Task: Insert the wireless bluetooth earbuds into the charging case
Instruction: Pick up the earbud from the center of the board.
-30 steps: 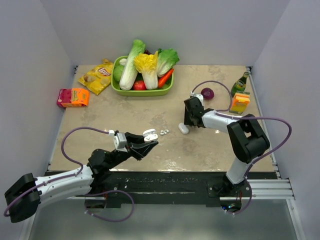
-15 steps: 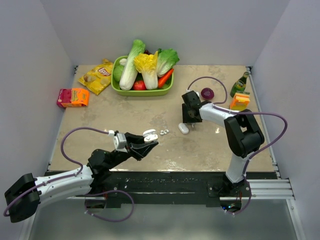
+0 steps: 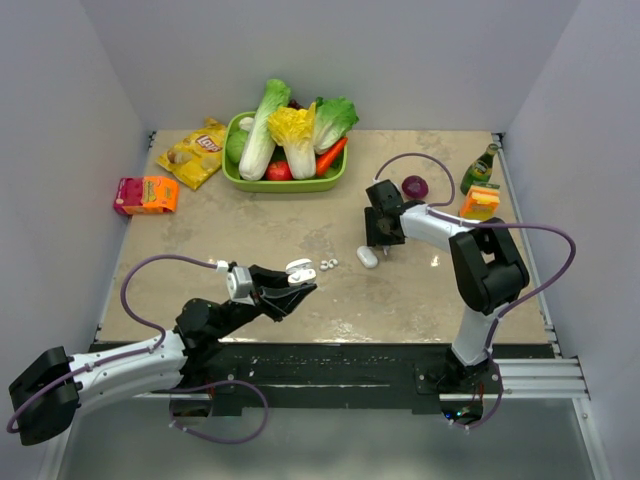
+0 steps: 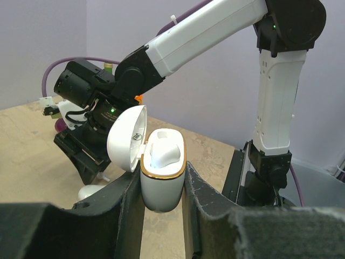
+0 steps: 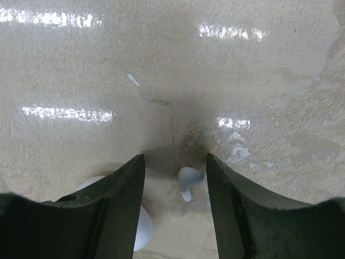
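The second earbud lies closer to one finger, so the robot's right gripper will shift toward the right in the wrist view and then close on the earbud's round head (image 3: 386, 250) (image 5: 190, 176).
My left gripper (image 3: 296, 272) is shut on the white charging case (image 4: 161, 186) and holds it upright above the table near the front edge. Its lid (image 4: 126, 137) is open, and one white earbud (image 4: 164, 152) sits in it. My right gripper (image 3: 379, 246) points down at the table with its jaws open. In the right wrist view a second white earbud (image 5: 188, 181) lies on the table between the open fingers, nearer the right finger (image 5: 237, 205) and touching neither. Two tiny white bits (image 3: 327, 264) lie just right of the case.
A white oval object (image 3: 367, 257) lies by the right gripper's left finger; it also shows in the right wrist view (image 5: 141, 229). A green basket (image 3: 335, 180) of vegetables, a chips bag (image 3: 195, 152), an orange box (image 3: 146, 194), an onion (image 3: 415, 187), a bottle (image 3: 481, 166) and a carton (image 3: 479, 205) stand along the back.
The right arm has shifted a little towards the back and left over the last second, then held still. The left arm and the case have not moved.
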Robot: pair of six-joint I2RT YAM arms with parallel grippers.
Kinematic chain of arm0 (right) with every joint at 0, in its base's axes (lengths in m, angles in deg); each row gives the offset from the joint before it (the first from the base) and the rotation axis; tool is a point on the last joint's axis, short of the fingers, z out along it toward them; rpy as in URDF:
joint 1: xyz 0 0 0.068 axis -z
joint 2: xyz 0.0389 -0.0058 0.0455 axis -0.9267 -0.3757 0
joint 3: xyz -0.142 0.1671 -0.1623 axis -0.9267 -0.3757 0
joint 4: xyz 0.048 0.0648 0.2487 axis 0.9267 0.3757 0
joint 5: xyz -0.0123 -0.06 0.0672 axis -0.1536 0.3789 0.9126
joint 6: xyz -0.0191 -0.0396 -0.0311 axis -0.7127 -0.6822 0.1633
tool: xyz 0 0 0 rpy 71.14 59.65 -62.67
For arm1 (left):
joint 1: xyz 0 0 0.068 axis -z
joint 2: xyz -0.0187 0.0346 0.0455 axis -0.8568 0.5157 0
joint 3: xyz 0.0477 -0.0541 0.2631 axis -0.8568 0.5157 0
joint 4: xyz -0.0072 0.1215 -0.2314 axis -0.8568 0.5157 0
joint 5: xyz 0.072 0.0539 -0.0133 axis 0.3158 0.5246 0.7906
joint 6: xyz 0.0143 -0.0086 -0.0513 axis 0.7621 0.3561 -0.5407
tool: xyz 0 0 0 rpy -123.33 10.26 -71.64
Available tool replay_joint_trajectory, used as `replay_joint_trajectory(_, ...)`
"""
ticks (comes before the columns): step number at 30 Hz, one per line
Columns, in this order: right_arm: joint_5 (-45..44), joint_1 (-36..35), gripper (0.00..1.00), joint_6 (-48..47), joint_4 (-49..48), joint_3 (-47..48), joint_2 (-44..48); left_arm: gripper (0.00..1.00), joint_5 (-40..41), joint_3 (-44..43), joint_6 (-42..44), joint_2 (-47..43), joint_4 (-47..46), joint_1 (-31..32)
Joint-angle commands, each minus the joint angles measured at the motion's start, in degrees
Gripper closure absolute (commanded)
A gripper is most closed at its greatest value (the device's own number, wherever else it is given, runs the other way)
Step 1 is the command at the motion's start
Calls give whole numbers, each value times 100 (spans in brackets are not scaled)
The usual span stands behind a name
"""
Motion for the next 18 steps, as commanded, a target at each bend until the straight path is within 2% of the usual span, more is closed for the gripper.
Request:
replay_joint_trajectory(1, 12, 25, 48, -193, 578, -210, 22, 100, -50, 17, -27, -86, -287, 49)
replay_joint_trajectory(18, -49, 33, 50, -131, 543, -412, 163, 100, -33, 61, -27, -174, -287, 119)
